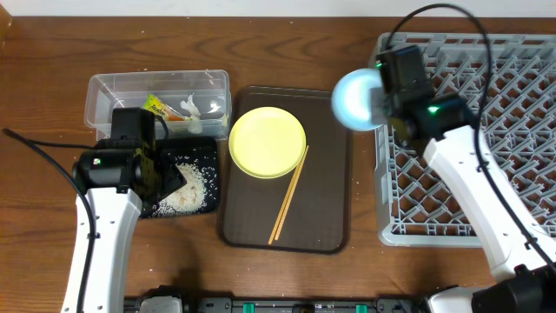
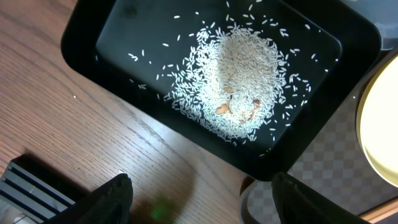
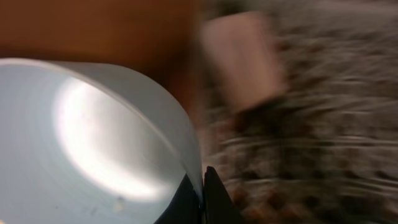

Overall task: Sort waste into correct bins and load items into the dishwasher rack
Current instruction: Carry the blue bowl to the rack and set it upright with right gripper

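My right gripper has the rack's empty far rows below it, to its right in the overhead view, so next it will cross over, tilt, lower and release the bowl [image 1: 354,97].
My right gripper [image 3: 202,196] is shut on the rim of the light blue bowl [image 1: 354,97], held in the air at the left edge of the grey dishwasher rack [image 1: 512,130]; the bowl also fills the left of the right wrist view [image 3: 93,137]. My left gripper [image 2: 199,199] is open and empty over the black bin [image 1: 207,156], which holds a pile of white rice [image 2: 239,78]. The clear bin [image 1: 104,91] holds the green-and-yellow wrapper [image 1: 156,106] and white tissue bits [image 1: 193,108]. The yellow plate [image 1: 267,142] and two chopsticks [image 1: 289,193] lie on the brown tray.
The dark brown serving tray [image 1: 326,217] lies between the bins and the rack. A few brownish bits [image 2: 239,107] sit in the rice pile. The right wrist view is motion-blurred. The rack's left wall [image 1: 384,187] stands close to the tray's right edge.
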Controlling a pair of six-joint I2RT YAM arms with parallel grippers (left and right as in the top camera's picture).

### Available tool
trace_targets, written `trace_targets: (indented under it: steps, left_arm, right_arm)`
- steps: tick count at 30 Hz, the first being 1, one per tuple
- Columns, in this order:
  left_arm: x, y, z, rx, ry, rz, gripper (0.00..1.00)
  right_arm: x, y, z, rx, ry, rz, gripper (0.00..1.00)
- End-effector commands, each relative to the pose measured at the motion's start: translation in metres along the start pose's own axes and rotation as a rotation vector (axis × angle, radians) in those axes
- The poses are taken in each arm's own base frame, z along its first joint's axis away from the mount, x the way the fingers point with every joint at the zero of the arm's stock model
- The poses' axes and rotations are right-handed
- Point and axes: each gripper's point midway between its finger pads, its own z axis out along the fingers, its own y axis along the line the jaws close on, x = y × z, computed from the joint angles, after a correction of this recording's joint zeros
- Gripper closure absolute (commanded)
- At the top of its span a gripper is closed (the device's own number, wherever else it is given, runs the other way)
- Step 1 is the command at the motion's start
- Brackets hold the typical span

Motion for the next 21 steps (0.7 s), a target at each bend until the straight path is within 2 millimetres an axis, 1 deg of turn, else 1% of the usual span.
trace_targets:
  steps: [1,3,6,10,13,15,17,21]
  left_arm:
    - [-0.003,0.003,-0.001,-0.015,-0.012,-0.017,0.25]
    - [-0.003,0.003,-0.001,-0.015,-0.012,-0.017,0.25]
    - [-0.003,0.003,-0.001,-0.015,-0.012,-0.017,0.25]
    - [-0.003,0.003,-0.001,-0.015,-0.012,-0.017,0.25]
    - [-0.003,0.003,-0.001,-0.015,-0.012,-0.017,0.25]
    - [-0.003,0.003,-0.001,-0.015,-0.012,-0.017,0.25]
    - [-0.003,0.003,-0.001,-0.015,-0.012,-0.017,0.25]
    - [-0.003,0.003,-0.001,-0.015,-0.012,-0.017,0.25]
  right_arm:
    - [-0.028,-0.083,-0.011,0.378,-0.115,0.045,0.99]
    - [-0.040,-0.110,-0.017,0.489,-0.157,0.055,0.99]
    - [-0.053,-0.139,-0.023,0.608,-0.206,0.082,0.99]
    - [-0.064,-0.166,-0.016,0.681,-0.207,0.041,0.99]
    - [-0.066,-0.187,-0.005,0.744,-0.186,0.019,0.99]
    - [-0.066,-0.203,-0.002,0.823,-0.179,0.037,0.99]
    - [-0.065,-0.215,0.003,0.879,-0.171,0.051,0.99]
    - [-0.057,-0.228,0.024,0.910,-0.136,0.062,0.99]
